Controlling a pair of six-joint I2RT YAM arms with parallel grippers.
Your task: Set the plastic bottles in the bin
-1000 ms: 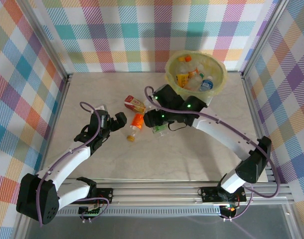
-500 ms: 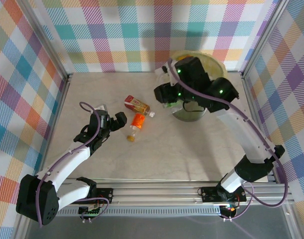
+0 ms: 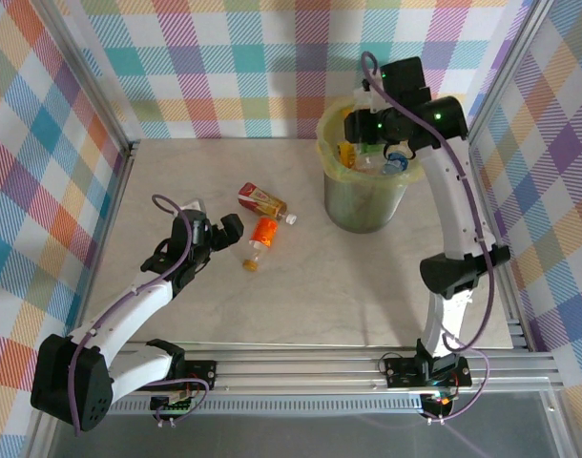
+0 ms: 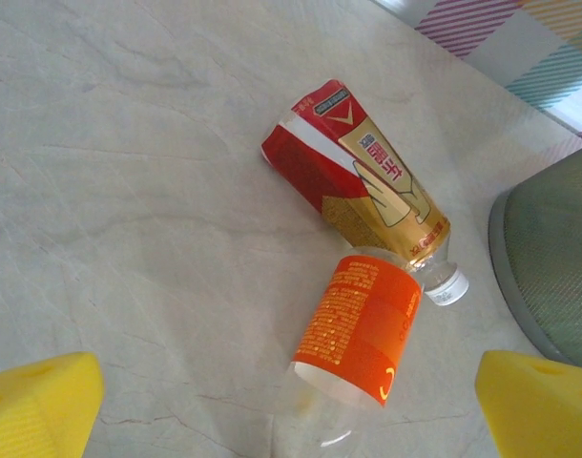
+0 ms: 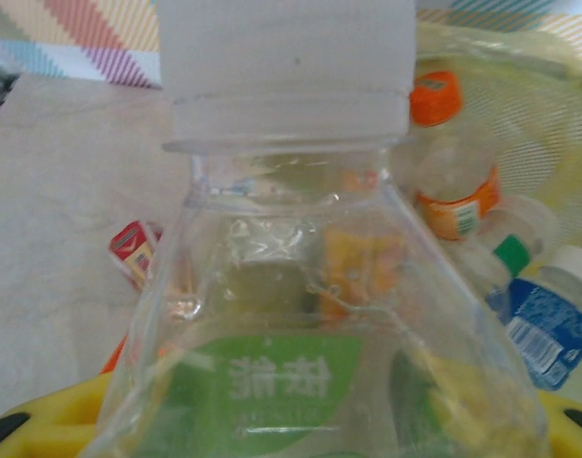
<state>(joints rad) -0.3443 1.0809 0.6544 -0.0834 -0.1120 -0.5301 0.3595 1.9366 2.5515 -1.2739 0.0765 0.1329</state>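
My right gripper next shifts toward the side where the blue-labelled bottle in the bin lies below it, lowers the clear bottle inside the bin's rim and releases it.
Two plastic bottles lie touching on the table: a red-and-gold labelled one and an orange-labelled one. My left gripper stands open just left of the orange bottle, holding nothing. Its yellow fingertips sit wide apart. Over the bin, my right gripper is shut on a clear bottle with a green label and white cap. Several bottles lie inside the bin.
The bin stands at the back right of the marble table, near the checked back wall. Its grey-green side rises right of the two loose bottles. Metal frame posts run along both sides of the table.
My right arm has lifted the green-labelled bottle from the table beside the two loose bottles and carried it up over the bin. The left arm has not moved.
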